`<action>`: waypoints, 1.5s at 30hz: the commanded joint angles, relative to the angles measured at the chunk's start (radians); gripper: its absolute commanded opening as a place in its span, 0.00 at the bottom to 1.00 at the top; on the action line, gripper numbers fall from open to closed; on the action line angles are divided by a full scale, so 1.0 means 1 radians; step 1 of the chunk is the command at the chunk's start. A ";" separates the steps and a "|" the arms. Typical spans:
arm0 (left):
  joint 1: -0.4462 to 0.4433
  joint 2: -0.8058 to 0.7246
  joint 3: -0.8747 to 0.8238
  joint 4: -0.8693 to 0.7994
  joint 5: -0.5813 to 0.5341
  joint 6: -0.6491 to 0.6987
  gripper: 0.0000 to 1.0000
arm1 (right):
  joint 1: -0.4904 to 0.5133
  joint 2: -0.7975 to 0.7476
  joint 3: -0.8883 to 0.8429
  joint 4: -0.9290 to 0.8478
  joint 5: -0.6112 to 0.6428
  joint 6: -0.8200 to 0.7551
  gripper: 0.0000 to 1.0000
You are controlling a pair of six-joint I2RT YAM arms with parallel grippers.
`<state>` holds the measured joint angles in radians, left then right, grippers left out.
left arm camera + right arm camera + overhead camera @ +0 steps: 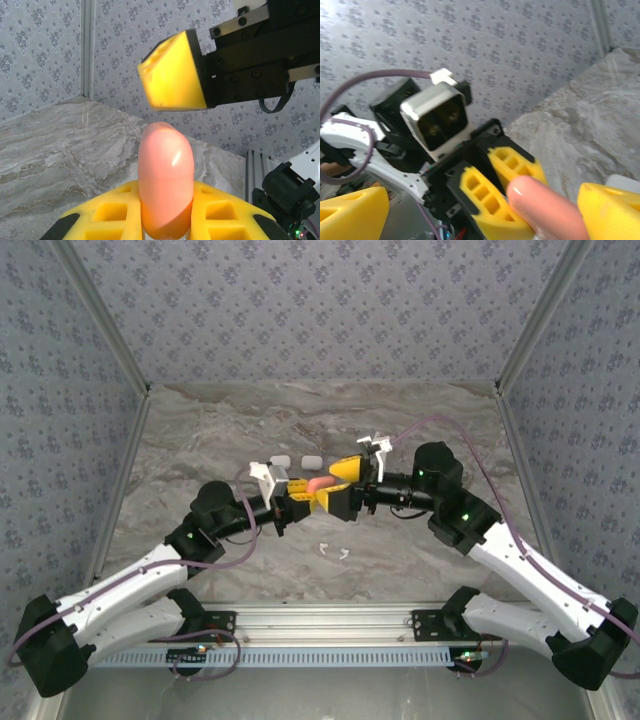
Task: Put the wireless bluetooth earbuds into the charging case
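Note:
The charging case (pixel 320 484) hangs above the table, so the robot should tilt its left gripper downward, lower it to the marble by the white cases and release there.
A salmon-pink pebble-shaped charging case (pixel 166 185), lid closed with a seam across it, stands up between the yellow pads of my left gripper (pixel 308 494), which is shut on its lower half. In the top view the case (pixel 320 484) hangs above the middle of the table. My right gripper (pixel 338 486) faces it, open wide; one fingertip (pixel 175 72) hovers just above the case top, apart from it. In the right wrist view its fingers (pixel 610 212) stand on either side of the case (pixel 545 210). Two tiny white earbuds (pixel 323 546) (pixel 344 554) lie on the table nearer the bases.
Two small white cases (pixel 281 460) (pixel 311 459) rest on the marble table (pixel 200 430) behind the grippers. Patterned walls and metal posts enclose the back and sides. A metal rail (pixel 320 625) runs along the near edge between the arm bases.

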<state>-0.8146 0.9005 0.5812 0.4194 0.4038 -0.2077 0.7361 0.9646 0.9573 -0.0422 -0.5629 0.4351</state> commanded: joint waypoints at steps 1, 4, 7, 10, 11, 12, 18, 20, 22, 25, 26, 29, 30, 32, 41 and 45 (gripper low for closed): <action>-0.005 -0.009 0.031 0.004 -0.013 0.002 0.00 | 0.004 -0.013 0.076 -0.189 0.176 -0.073 0.99; -0.005 -0.011 0.029 -0.051 -0.059 0.009 0.00 | 0.005 -0.018 0.148 -0.367 0.405 -0.109 0.99; -0.005 0.010 0.022 -0.130 -0.168 0.012 0.00 | -0.005 -0.020 0.174 -0.507 0.635 -0.071 1.00; 0.010 0.067 0.023 -0.200 -0.274 -0.024 0.00 | -0.044 -0.016 0.158 -0.655 0.788 0.018 1.00; 0.025 0.096 0.027 -0.218 -0.285 -0.048 0.00 | -0.063 -0.019 0.139 -0.669 0.794 0.042 1.00; 0.043 0.127 0.032 -0.233 -0.286 -0.080 0.00 | -0.086 -0.028 0.114 -0.662 0.779 0.061 1.00; 0.143 0.331 0.072 -0.241 -0.232 -0.220 0.00 | -0.167 -0.078 -0.011 -0.574 0.673 0.134 1.00; 0.157 0.397 0.109 -0.253 -0.221 -0.232 0.00 | -0.175 -0.077 -0.021 -0.580 0.665 0.140 1.00; 0.165 0.465 0.154 -0.286 -0.221 -0.244 0.00 | -0.179 -0.075 -0.027 -0.585 0.660 0.139 1.00; 0.192 0.578 0.233 -0.340 -0.191 -0.277 0.00 | -0.183 -0.076 -0.035 -0.587 0.651 0.139 1.00; 0.203 0.614 0.252 -0.336 -0.165 -0.296 0.00 | -0.183 -0.076 -0.038 -0.585 0.647 0.140 1.00; 0.217 0.711 0.302 -0.320 -0.104 -0.343 0.00 | -0.187 -0.074 -0.045 -0.585 0.639 0.139 1.00; 0.217 0.740 0.321 -0.322 -0.095 -0.351 0.00 | -0.187 -0.073 -0.048 -0.587 0.638 0.140 1.00; 0.217 0.787 0.350 -0.323 -0.084 -0.369 0.00 | -0.187 -0.072 -0.050 -0.589 0.638 0.138 1.00; 0.217 0.874 0.393 -0.313 -0.075 -0.401 0.14 | -0.192 -0.072 -0.062 -0.592 0.627 0.136 1.00; 0.217 0.882 0.391 -0.336 -0.097 -0.384 0.29 | -0.192 -0.072 -0.063 -0.592 0.624 0.136 1.00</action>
<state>-0.5957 1.7702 0.9417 0.1028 0.3061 -0.5945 0.5503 0.9028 0.8989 -0.6193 0.0673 0.5583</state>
